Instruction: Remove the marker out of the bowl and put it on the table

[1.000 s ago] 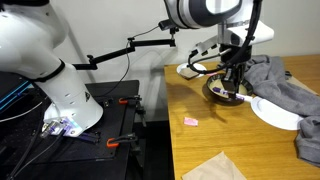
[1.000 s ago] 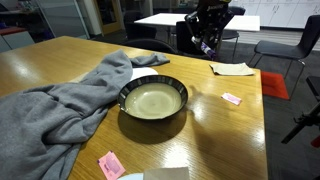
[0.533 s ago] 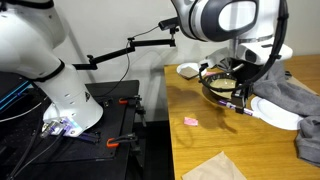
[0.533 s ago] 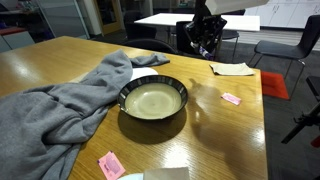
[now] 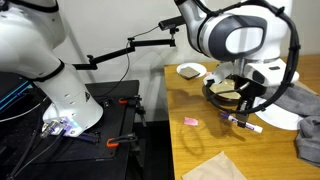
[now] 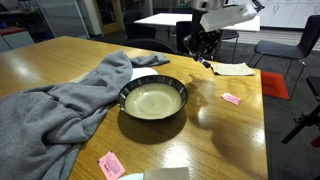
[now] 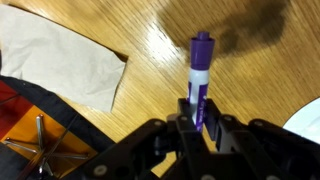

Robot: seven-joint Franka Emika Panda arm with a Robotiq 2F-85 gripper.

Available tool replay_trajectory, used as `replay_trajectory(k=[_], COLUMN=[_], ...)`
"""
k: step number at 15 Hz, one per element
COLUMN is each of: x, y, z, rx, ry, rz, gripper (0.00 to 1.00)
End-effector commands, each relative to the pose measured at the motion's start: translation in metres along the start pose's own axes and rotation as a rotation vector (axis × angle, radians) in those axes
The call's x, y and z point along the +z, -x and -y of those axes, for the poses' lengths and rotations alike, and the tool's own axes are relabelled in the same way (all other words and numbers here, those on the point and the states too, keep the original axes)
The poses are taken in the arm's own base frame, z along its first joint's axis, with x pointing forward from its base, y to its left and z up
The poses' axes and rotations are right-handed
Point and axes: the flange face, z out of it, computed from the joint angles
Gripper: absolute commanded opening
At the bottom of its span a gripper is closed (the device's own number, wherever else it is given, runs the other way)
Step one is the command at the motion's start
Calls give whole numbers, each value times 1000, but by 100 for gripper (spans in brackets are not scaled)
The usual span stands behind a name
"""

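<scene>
My gripper lowers the purple marker (image 5: 244, 123) to the wood between the bowl and the napkin next, then opens.
My gripper (image 7: 198, 118) is shut on the purple marker (image 7: 200, 75), which has a white section and points out over the wooden table (image 7: 150, 40). In both exterior views the gripper (image 5: 240, 110) (image 6: 205, 48) hangs beside the bowl, not over it, and holds the marker (image 5: 244, 123) low above the table (image 5: 200, 150). The dark-rimmed bowl (image 6: 126, 98) with a pale yellowish inside is empty. In an exterior view the arm hides part of the bowl (image 5: 218, 90).
A grey cloth (image 6: 60, 110) (image 5: 275, 80) lies beside the bowl, partly over a white plate (image 5: 275, 113). A small white plate (image 5: 192, 71) stands further back. Pink papers (image 5: 190, 121) (image 6: 232, 99) (image 6: 110, 165) and a paper napkin (image 5: 215, 168) (image 7: 60, 60) lie on the table.
The gripper has lowered the marker almost straight down, beside the bowl, over the bare table. The bowl and cloth have not moved.
</scene>
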Motion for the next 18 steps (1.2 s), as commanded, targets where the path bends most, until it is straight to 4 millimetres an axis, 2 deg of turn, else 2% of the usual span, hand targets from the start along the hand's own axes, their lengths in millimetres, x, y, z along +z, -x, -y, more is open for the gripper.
replay_trajectory(k=[1,7,11,12,13,14,18], x=[17,43,49,49,48,45,32], y=[-6,-2,-4,-4,-5,-6,-9], z=[6,9,12,13,14,14,19], rx=[2,57,61,59,60,59,44], ry=[-21,-47,-51,-50,-53,-55,-66], rz=[-11,20,29,33,29,27,5], gripper=[5,5,5,10,45,47,74])
